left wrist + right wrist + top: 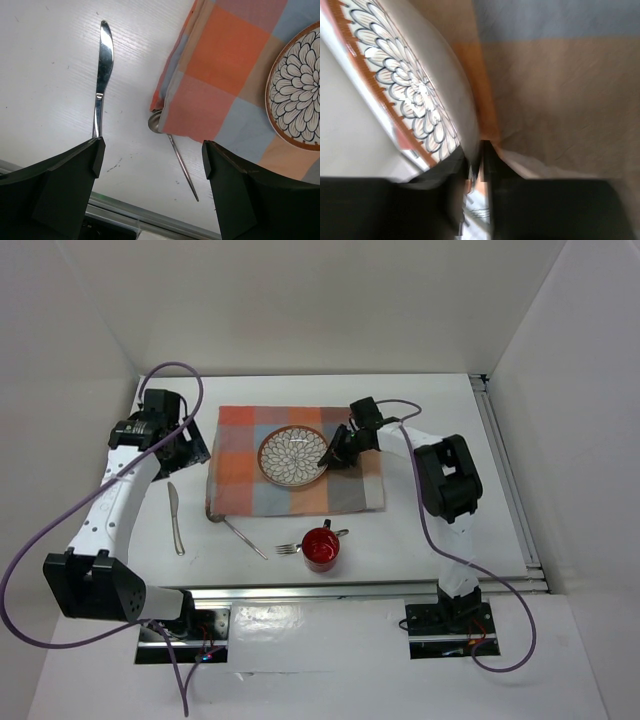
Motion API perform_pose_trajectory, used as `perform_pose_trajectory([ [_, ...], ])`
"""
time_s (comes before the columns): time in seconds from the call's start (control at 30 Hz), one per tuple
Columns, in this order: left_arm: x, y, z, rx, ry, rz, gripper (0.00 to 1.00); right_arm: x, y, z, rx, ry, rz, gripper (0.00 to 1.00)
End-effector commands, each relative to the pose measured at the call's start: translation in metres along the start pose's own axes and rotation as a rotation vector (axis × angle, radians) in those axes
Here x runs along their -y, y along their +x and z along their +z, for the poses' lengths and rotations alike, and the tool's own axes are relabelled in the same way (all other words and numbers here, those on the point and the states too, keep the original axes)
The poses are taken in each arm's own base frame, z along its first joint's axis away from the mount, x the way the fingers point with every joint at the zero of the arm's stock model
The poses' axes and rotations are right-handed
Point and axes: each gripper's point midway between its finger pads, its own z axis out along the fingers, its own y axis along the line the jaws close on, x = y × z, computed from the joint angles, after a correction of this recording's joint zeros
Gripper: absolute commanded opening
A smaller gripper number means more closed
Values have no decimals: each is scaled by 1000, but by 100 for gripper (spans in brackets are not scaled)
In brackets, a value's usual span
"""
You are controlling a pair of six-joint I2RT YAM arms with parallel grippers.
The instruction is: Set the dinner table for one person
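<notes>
The knife lies clear of the cloth with its handle toward the rail. I will next move my left gripper back and down to close on the handle's near end (179, 544) (97, 128).
A flower-patterned plate (290, 456) with an orange rim lies on the checked cloth (350, 490) on the white dinner table (440, 530). My right gripper (331, 462) is letting go of the plate's right rim; in the right wrist view the plate (415, 95) sits edge-on, its rim still between the fingers of the right gripper (481, 160). My left gripper (186, 446) hangs open over bare table left of the cloth. Its view shows the left gripper (152, 160) holding nothing, a knife (103, 70), a spoon (175, 155) whose bowl is tucked under the cloth (225, 75), and the plate (300, 90).
A knife (176, 520) lies at the left. A spoon (243, 537), a fork (289, 549) and a red mug (321, 549) sit near the front. A metal rail (360, 588) runs along the near edge. White walls enclose the table.
</notes>
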Motion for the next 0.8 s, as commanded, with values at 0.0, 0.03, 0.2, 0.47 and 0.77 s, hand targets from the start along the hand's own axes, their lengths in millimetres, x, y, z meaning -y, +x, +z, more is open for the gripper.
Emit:
perform_pose_trajectory([
  [0.0, -5, -7, -13, 38, -8, -49, 97, -64, 8, -36, 7, -186, -89, 32],
  [0.03, -5, -6, -10, 30, -13, -47, 97, -58, 10, -31, -7, -169, -76, 42],
  [0.2, -22, 11, 9, -47, -87, -102, 97, -61, 3, -40, 34, -146, -137, 78],
  [0.47, -79, 52, 48, -238, -268, -247, 90, -64, -11, -100, 202, 2, -285, 94],
  [0.77, -100, 111, 97, -399, -228, -380, 82, -34, -9, -148, 288, 49, -300, 90],
])
